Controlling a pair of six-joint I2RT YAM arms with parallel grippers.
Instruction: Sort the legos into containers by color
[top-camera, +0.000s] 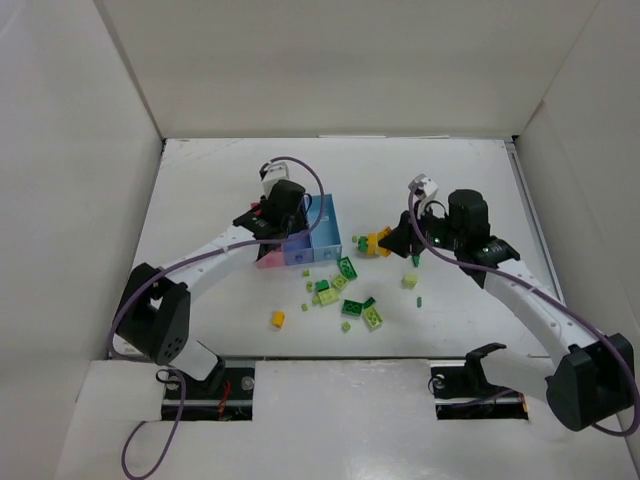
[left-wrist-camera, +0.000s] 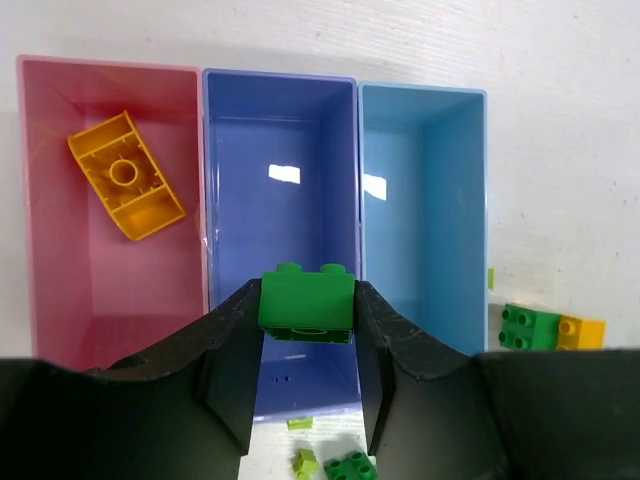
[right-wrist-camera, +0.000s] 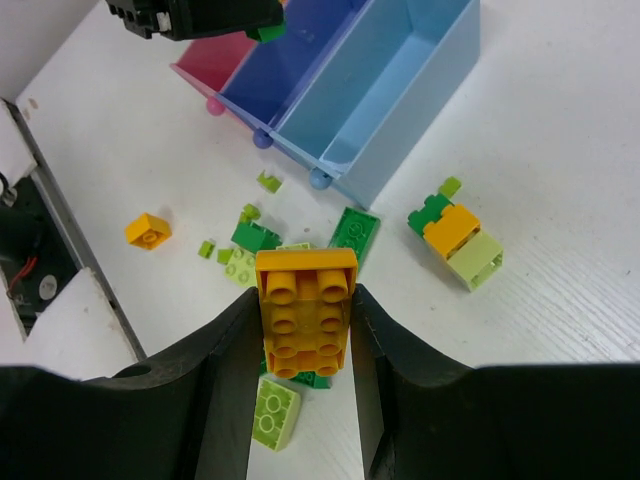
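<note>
My left gripper holds the dark green lego and next needs to carry it away from my base and slightly down, over the periwinkle bin's middle.
My left gripper (left-wrist-camera: 306, 318) is shut on a dark green lego (left-wrist-camera: 306, 298) and holds it over the near end of the periwinkle bin (left-wrist-camera: 280, 190). The pink bin (left-wrist-camera: 60, 270) holds one orange-yellow lego (left-wrist-camera: 126, 188). The light blue bin (left-wrist-camera: 425, 200) looks empty. My right gripper (right-wrist-camera: 306, 330) is shut on an orange-yellow lego (right-wrist-camera: 306, 300), above loose legos (top-camera: 345, 295) right of the bins (top-camera: 322, 222). In the top view the left gripper (top-camera: 283, 228) is at the bins and the right gripper (top-camera: 413, 256) is to their right.
A joined green, orange and pale lime clump (right-wrist-camera: 458, 232) lies right of the bins. A single orange-yellow lego (top-camera: 278, 319) lies near the front. White walls (top-camera: 120, 120) enclose the table on three sides. The arm bases (top-camera: 470, 385) sit at the near edge.
</note>
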